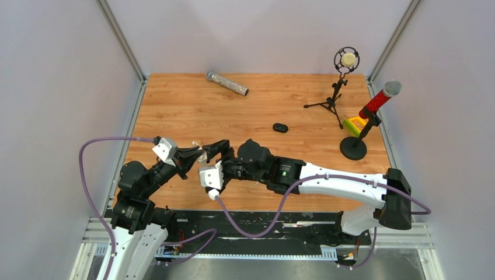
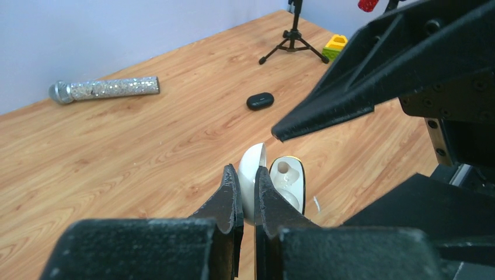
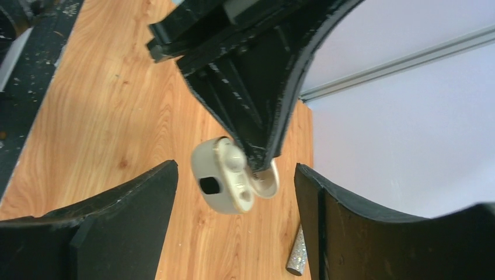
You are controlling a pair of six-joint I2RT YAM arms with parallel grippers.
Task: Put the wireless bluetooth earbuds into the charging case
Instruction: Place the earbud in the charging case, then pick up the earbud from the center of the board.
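Observation:
My right gripper turns fingers-down and moves outward and down over the small white piece (image 1: 195, 143) next, since that piece lies below and outward of it.
A white charging case (image 3: 225, 185) hangs open above the table, its lid (image 2: 252, 166) pinched between the fingers of my left gripper (image 2: 246, 173), which is shut on it. Inside the case (image 2: 289, 181) one well looks empty, and a whitish rounded earbud (image 3: 232, 156) seems to sit in the other. My right gripper (image 3: 233, 175) is open, with its fingers on either side of the case and not touching it. A black roundish closed case (image 1: 280, 128) lies on the table further back, and also shows in the left wrist view (image 2: 260, 100). In the top view both grippers meet near the case (image 1: 201, 155).
A silver glitter microphone (image 1: 227, 83) lies at the back. A mic on a tripod (image 1: 337, 87), a red microphone on a round base (image 1: 365, 125) and a yellow-green block (image 1: 352, 125) stand at the right. A small white fleck (image 2: 316, 203) lies on the table to the right of the case.

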